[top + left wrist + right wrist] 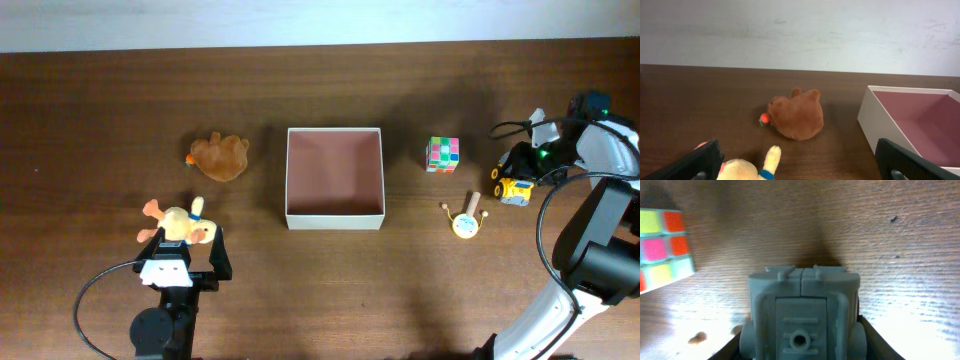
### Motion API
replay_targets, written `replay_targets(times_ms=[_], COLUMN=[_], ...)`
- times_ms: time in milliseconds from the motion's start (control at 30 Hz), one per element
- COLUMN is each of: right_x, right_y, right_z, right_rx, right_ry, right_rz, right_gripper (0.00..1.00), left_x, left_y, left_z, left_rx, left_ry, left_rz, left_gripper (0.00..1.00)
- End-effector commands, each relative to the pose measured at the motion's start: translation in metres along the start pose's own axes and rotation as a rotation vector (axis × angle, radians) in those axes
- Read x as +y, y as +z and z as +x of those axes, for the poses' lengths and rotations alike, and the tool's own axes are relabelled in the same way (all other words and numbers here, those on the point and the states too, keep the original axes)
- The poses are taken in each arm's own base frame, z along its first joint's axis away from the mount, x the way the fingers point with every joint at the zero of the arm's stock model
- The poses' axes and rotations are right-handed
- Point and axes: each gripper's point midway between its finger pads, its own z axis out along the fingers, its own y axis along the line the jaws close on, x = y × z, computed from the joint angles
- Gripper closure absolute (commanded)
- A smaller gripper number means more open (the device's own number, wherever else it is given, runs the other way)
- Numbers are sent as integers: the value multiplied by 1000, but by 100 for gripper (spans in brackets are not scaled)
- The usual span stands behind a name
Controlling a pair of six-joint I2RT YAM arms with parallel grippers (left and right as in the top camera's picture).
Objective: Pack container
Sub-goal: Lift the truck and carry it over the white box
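Observation:
My right gripper should lift next, move across and go down into the container's corner nearest the brown plush (305, 158), as that corner is to the gripper's left in the overhead view.
The container (335, 217), a square white box with a pinkish-brown inside, sits mid-table and holds nothing; its white wall shows at the right of the left wrist view (880, 120). My left gripper (186, 250) is open, with nothing between its fingers; a yellow plush toy (180, 226) lies on the table just beyond them (747, 169). A brown plush animal (222, 157) lies left of the container (797, 117). My right gripper (517, 178) is shut on a yellow and grey toy truck (516, 190), whose grey body fills the space between the fingers (802, 310).
A colourful puzzle cube (443, 153) stands right of the container and shows at the left of the right wrist view (660, 245). A small yellow round rattle toy (466, 220) lies in front of it. A pale wall runs along the table's far edge.

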Motion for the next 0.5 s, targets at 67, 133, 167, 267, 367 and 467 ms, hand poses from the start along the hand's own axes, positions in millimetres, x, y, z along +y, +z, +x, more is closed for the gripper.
replay_targets(times_ms=[67, 133, 167, 267, 367, 467], right_x=[24, 37, 43, 79, 116, 154], right_y=[-63, -88, -99, -136, -157, -167], right_z=[-43, -52, -55, -62, -61, -58], right_rx=[-113, -143, -154, -194, -206, -200], right_ry=[-11, -21, -26, -88, -167, -236], right_rz=[-94, -133, -150, -252, -329, -382], right_gripper=[60, 60, 60, 60, 60, 59], left_x=[2, 2, 2, 2, 2, 2], left_y=[0, 0, 0, 0, 0, 0], left_z=[2, 2, 2, 2, 2, 2], left_rx=[-1, 0, 0, 0, -1, -1], left_ry=[16, 16, 16, 16, 16, 16], left_rz=[-8, -8, -8, -8, -8, -8], left_gripper=[1, 1, 1, 1, 1, 1])
